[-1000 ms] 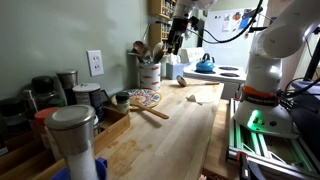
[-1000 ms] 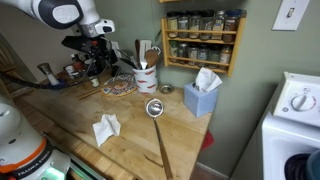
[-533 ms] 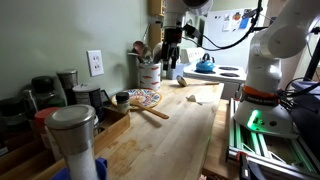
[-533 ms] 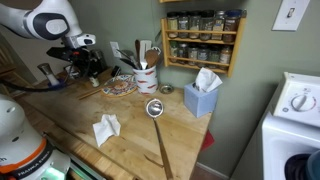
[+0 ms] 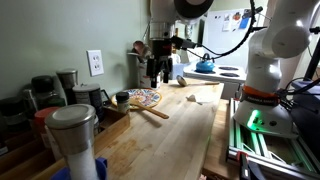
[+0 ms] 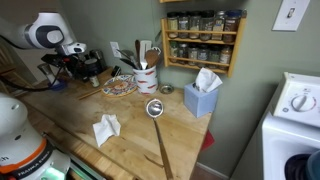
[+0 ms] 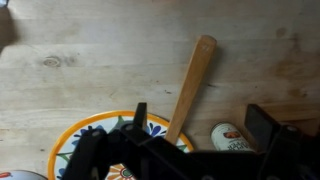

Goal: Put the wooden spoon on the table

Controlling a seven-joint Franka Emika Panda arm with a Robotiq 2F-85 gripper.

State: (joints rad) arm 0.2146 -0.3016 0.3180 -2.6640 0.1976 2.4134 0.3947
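The wooden spoon's handle [image 5: 152, 110] [image 7: 185, 105] sticks out over the table between my fingers, so my gripper should go down to it next, just past the plate's rim.
The wooden spoon [image 7: 190, 85] lies with its wider end on the patterned plate [image 7: 90, 135] and its handle sticking out over the table [image 7: 90, 50]. It also shows in an exterior view [image 5: 155, 110], leaning off the plate [image 5: 143, 97]. My gripper [image 7: 200, 122] is open and empty, hovering beside the plate's edge with the spoon handle between its fingers' span. In the second exterior view the gripper [image 5: 158, 72] [image 6: 74, 66] hangs well above the table, to the left of the plate [image 6: 118, 87]. The spoon handle can be made out in that second exterior view.
A white crock [image 5: 149, 72] [image 6: 146, 75] of utensils stands behind the plate. A small jar [image 7: 228, 137] sits next to the plate. A metal ladle [image 6: 155, 108], a crumpled napkin [image 6: 106, 128] and a blue tissue box [image 6: 202, 97] lie on the table [image 6: 130, 145]. Stove with a blue kettle [image 5: 205, 63] at the far end.
My gripper has moved away from the crock and the stove end, down and to the side of the patterned plate. It stays open. The spoon has not moved.
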